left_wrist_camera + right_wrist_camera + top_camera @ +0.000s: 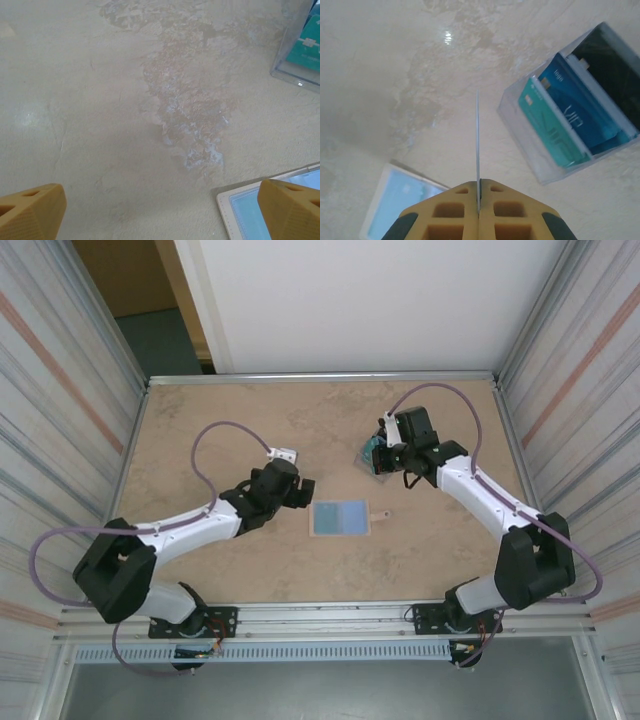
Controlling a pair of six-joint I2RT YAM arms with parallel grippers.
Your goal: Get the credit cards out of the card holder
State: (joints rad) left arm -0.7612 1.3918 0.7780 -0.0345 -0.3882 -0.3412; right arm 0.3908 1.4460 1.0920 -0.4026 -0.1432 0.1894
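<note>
My right gripper should move over the teal card's end of the clear tray next, then turn and go down to release, because its card is at an angle to the cards there.
The card holder (340,518) lies open and flat mid-table, pale blue panels up, its tan snap tab (380,515) pointing right. My right gripper (478,187) is shut on a credit card (477,145) seen edge-on as a thin upright line, raised above the table just left of the clear tray (520,130). From above, the right gripper (383,458) hangs beside that tray. My left gripper (160,192) is open with nothing between its fingers, low over bare table just left of the card holder's corner (240,210). From above, the left gripper (303,493) sits at the holder's upper left.
The clear tray (372,453) stands back right of the card holder and holds a teal card (547,127) and a blue card (575,107) on edge. Striped curtains close in the table on the left (130,440) and right (510,430).
</note>
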